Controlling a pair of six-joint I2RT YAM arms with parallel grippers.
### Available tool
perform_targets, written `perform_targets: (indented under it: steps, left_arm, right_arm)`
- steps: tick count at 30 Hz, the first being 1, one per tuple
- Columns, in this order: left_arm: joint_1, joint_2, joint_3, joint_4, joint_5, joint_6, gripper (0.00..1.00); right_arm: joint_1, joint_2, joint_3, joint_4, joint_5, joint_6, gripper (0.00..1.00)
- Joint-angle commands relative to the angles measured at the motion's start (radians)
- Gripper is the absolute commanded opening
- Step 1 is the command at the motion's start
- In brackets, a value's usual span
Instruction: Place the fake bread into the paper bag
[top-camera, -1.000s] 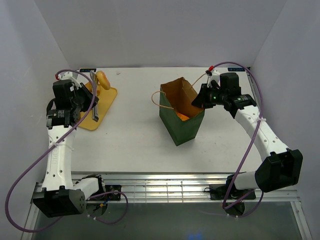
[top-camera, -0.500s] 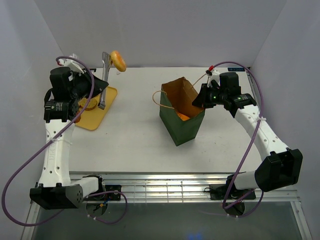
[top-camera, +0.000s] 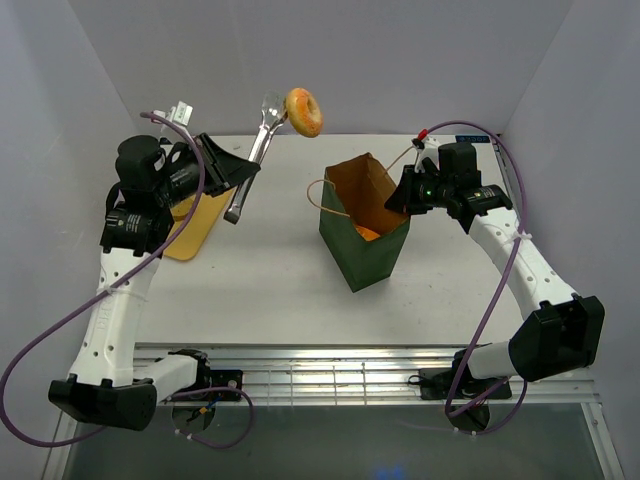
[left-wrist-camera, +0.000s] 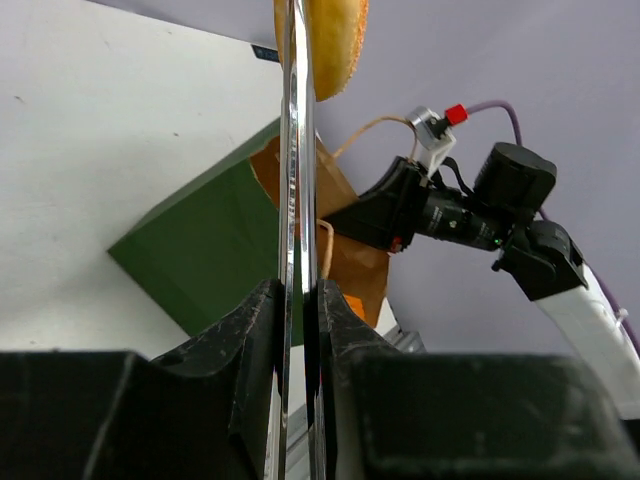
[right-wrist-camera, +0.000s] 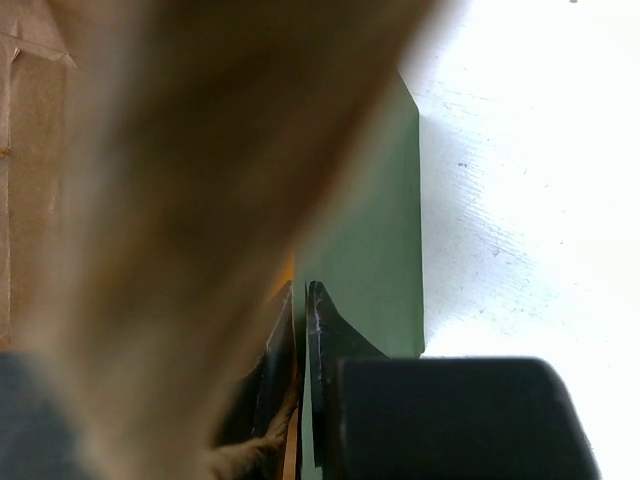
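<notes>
My left gripper holds the bagel (top-camera: 303, 111) beside the bag, and next it needs to carry it to the right in the top view, over the bag's opening (top-camera: 358, 194), to release.
My left gripper (top-camera: 240, 172) is shut on the metal tongs (top-camera: 254, 155), which pinch a golden ring-shaped bagel (top-camera: 303, 111) high in the air, left of and above the bag. In the left wrist view the tongs (left-wrist-camera: 297, 200) run up between my jaws to the bagel (left-wrist-camera: 335, 40). The dark green paper bag (top-camera: 365, 245) stands open mid-table, with orange bread (top-camera: 365, 234) inside. My right gripper (top-camera: 400, 197) is shut on the bag's right rim; in the right wrist view my jaws pinch the green wall (right-wrist-camera: 375, 240).
A flat yellow tray (top-camera: 195, 225) lies at the left, partly under my left arm. The bag's tan string handle (top-camera: 318, 200) loops out to its left. White walls close the back and sides.
My left arm has lifted the tongs and bagel off the tray and carried them up and to the right toward the bag. The right gripper and bag have stayed still.
</notes>
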Motion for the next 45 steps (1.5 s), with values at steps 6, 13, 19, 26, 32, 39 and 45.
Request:
perform_targets:
  steps: [6, 13, 19, 26, 32, 39, 45]
  left_arm:
    - [-0.072, -0.089, -0.125, 0.156, 0.116, -0.089, 0.0]
    - [-0.126, -0.097, -0.208, 0.21, 0.127, -0.112, 0.0]
    - [-0.178, -0.083, -0.28, 0.286, 0.123, -0.137, 0.0]
    - [-0.209, -0.067, -0.332, 0.354, 0.107, -0.157, 0.06]
    - [-0.212, -0.051, -0.334, 0.354, 0.086, -0.155, 0.24]
    - [-0.212, -0.057, -0.343, 0.346, 0.061, -0.158, 0.44]
    - [-0.212, -0.058, -0.339, 0.339, 0.047, -0.154, 0.48]
  right_arm:
    - [0.0, -0.019, 0.018, -0.014, 0.025, 0.027, 0.14]
    - [0.0, -0.03, 0.011, -0.017, 0.034, 0.036, 0.14]
    - [0.0, -0.031, 0.02, -0.022, 0.035, 0.041, 0.14]
    - [0.002, -0.033, 0.032, -0.03, 0.032, 0.043, 0.14]
    - [0.002, -0.042, 0.029, -0.033, 0.034, 0.041, 0.14]
    - [0.003, -0.04, 0.028, -0.033, 0.029, 0.039, 0.14]
    - [0.002, -0.042, 0.021, -0.028, 0.026, 0.036, 0.14]
